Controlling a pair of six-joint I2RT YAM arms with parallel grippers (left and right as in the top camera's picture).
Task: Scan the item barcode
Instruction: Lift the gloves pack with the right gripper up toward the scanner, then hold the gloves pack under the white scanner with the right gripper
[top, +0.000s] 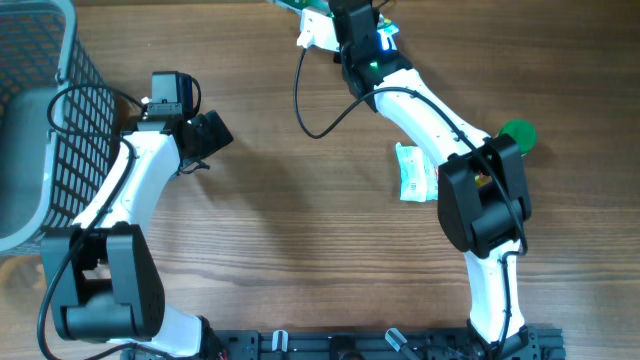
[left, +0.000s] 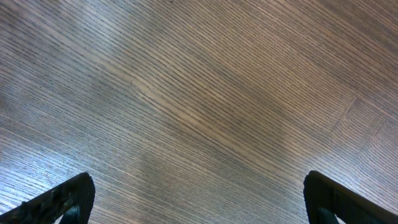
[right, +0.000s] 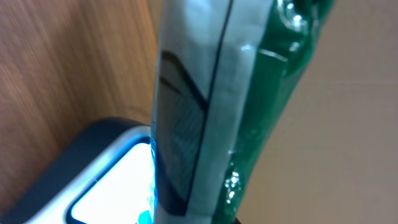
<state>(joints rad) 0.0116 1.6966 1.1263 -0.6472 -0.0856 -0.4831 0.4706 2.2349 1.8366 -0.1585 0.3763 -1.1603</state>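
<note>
My right gripper draws back from the scanner to the open wood between the arms next, then releases the packet above it, so that the packet will drop and land flat there.
The item (right: 211, 93) is a green and white packet that fills the right wrist view and stands on edge. My right gripper (right: 205, 218) is shut on its lower end, with its fingers hidden behind the packet. Just left of the packet is the scanner's bright lit window (right: 112, 180). In the overhead view my right gripper (top: 350, 22) is at the table's far edge beside the white scanner (top: 315, 35). No barcode shows. My left gripper (top: 210, 135) hangs open over bare wood, its fingers (left: 68, 199) wide apart and holding nothing.
A grey wire basket (top: 40, 110) stands at the left edge. A white packet (top: 415, 172) lies on the table under the right arm, with a green round thing (top: 518, 135) to its right. A black cable (top: 305, 110) loops down from my right gripper and back to its arm.
</note>
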